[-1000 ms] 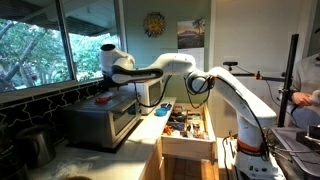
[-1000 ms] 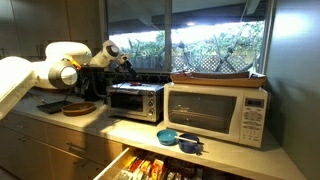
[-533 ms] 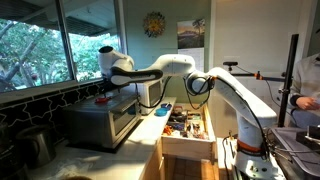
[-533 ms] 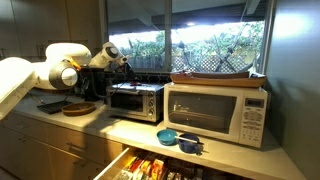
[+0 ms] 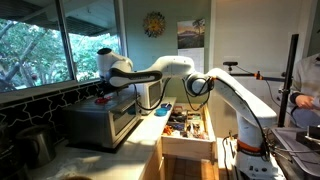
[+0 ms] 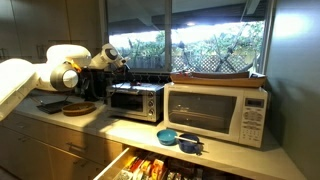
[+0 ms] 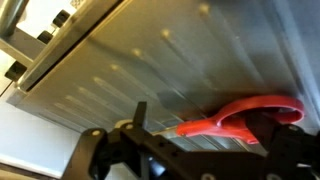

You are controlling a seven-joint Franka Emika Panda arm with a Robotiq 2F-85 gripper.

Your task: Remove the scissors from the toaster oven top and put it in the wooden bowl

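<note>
The red handle of the scissors (image 5: 101, 100) is already between my open fingers, so my gripper should stay low over the oven top and close onto it next.
The scissors (image 7: 232, 116), with red handles, lie flat on the ribbed top of the silver toaster oven (image 7: 150, 60). They show as a small red spot in an exterior view (image 5: 103, 98). My gripper (image 7: 208, 128) is open and low over the oven top, one finger on each side of the scissors. It is visible in both exterior views (image 5: 106, 92) (image 6: 121, 64). The toaster oven (image 6: 135, 101) stands on the counter. The wooden bowl (image 6: 77, 107) sits on the counter beside it.
A white microwave (image 6: 216, 113) stands next to the toaster oven, with a flat basket (image 6: 220, 76) on top. Blue bowls (image 6: 178, 138) sit at the counter edge. A drawer (image 5: 185, 128) full of items is pulled open below. Windows line the back.
The arm has shifted slightly and the gripper has settled a little closer to the oven top. The scissors have not moved.
</note>
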